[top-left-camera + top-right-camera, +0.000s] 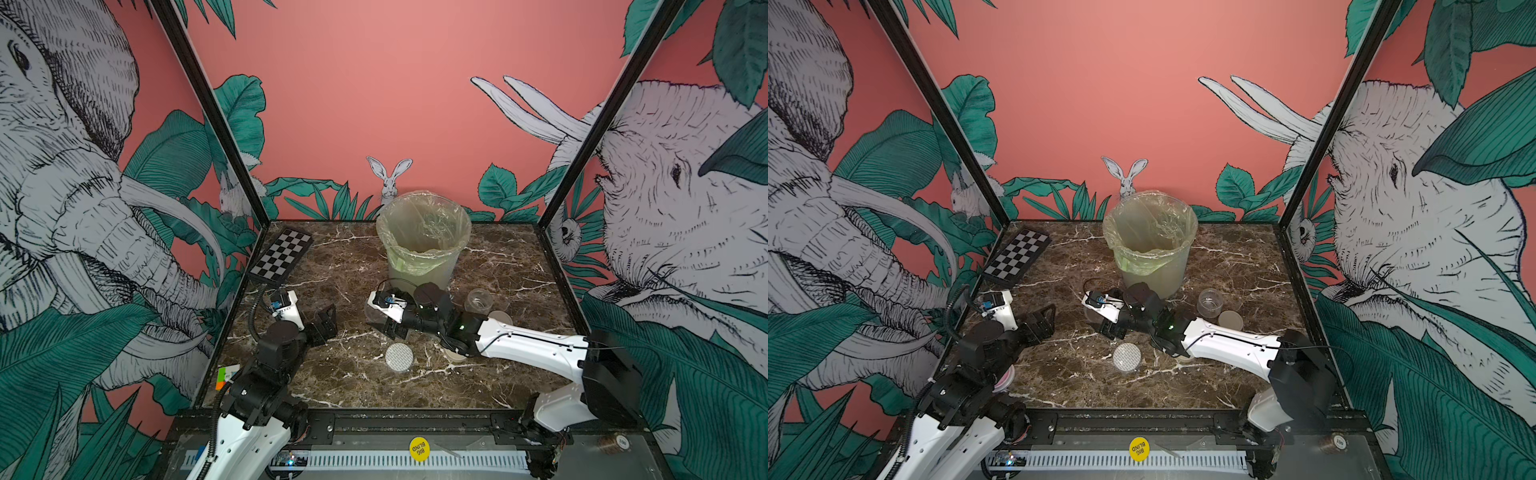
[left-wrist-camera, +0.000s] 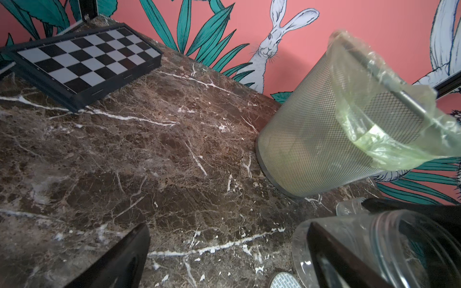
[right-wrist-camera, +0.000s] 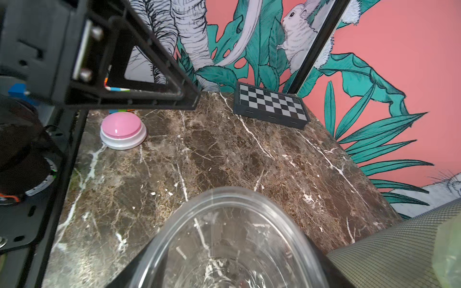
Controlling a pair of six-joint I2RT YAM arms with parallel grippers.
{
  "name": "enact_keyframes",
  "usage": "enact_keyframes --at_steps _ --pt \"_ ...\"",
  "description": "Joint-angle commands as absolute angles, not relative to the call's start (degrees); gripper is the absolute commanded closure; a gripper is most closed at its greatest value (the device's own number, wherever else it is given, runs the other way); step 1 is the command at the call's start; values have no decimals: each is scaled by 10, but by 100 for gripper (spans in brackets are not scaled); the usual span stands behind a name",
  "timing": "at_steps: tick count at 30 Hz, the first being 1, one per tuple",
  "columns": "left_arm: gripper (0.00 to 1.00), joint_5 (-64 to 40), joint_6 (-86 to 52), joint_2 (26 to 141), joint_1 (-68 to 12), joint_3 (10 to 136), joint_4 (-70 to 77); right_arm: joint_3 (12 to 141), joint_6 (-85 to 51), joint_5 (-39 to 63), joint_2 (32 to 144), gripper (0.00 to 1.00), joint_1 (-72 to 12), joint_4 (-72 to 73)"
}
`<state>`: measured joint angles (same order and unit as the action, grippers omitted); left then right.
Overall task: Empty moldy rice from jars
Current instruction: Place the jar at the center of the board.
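Observation:
My right gripper lowers in front of the bin next and releases the clear lidless jar [image 3: 224, 237] on the tabletop, since bare marble lies below that gripper.
My right gripper [image 1: 384, 324] [image 3: 232, 269] is shut on a clear lidless jar [image 3: 224, 237], which shows in both top views [image 1: 372, 311] [image 1: 1090, 313] just in front of the bin. Marble shows through this jar and no moldy rice is visible in it. A second clear jar [image 1: 478, 300] stands open and looks empty at the right, with a beige lid [image 1: 500, 318] beside it. A white dotted lid [image 1: 399, 356] lies flat mid-table. My left gripper [image 1: 326, 322] [image 2: 224, 261] hangs open to the left of the held jar, touching nothing. A beige round piece [image 1: 455, 355] is half hidden under my right forearm.
A mesh bin [image 1: 424, 241] [image 2: 311, 139] lined with a green-tinted bag stands at the back centre. A chessboard [image 1: 282, 257] lies at the back left. A pink button [image 3: 123, 129] and a colour cube [image 1: 226, 374] sit at the front left, by my left arm.

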<state>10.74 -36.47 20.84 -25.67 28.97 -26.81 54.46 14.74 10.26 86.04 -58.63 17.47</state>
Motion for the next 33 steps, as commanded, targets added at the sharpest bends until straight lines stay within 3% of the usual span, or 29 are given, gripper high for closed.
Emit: enact_keyframes --at_steps 1,21,33 --pt "0 97 -387 197 -254 271 -263 535 130 70 887 56 -593 288" --pt "0 121 -393 200 -254 181 -185 518 37 -16 1020 56 -603 407" --pt "0 126 -383 193 -254 165 -177 509 24 -45 1070 50 -606 469"
